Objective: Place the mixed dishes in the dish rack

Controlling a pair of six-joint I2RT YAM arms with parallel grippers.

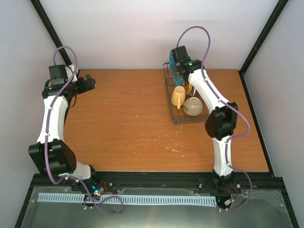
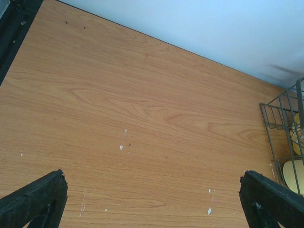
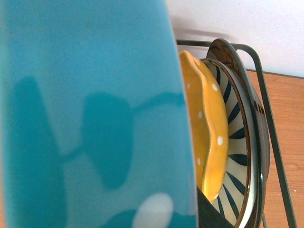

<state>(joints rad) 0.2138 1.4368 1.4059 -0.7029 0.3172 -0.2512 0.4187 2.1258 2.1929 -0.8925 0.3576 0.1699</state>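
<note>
The blue plate is still higher than the plates beside it, so the robot's right gripper will next lower the blue plate well down into the rack (image 1: 177, 79) beside the dotted plate.
The wire dish rack (image 1: 167, 90) stands at the table's far right. A yellow mug (image 1: 178, 96) and a cream bowl (image 1: 193, 106) lie in its near half. My right gripper (image 1: 177, 63) is shut on the blue plate (image 1: 171, 67), holding it on edge at the rack's far end. In the right wrist view the blue plate (image 3: 90, 114) fills the left, with one dark finger (image 3: 209, 214) against it. Beside it stand the dotted orange-yellow plate (image 3: 209, 128), the striped plate (image 3: 235, 142) and the dark-rimmed plate (image 3: 254, 109). My left gripper (image 1: 89, 84) is open and empty over bare table.
The left wrist view shows the wooden table (image 2: 142, 109), the rack's corner (image 2: 278, 118) at the right edge, and my left fingers (image 2: 33, 199) spread wide. The back wall runs just behind the rack. A black frame post (image 1: 50, 28) stands at the far left.
</note>
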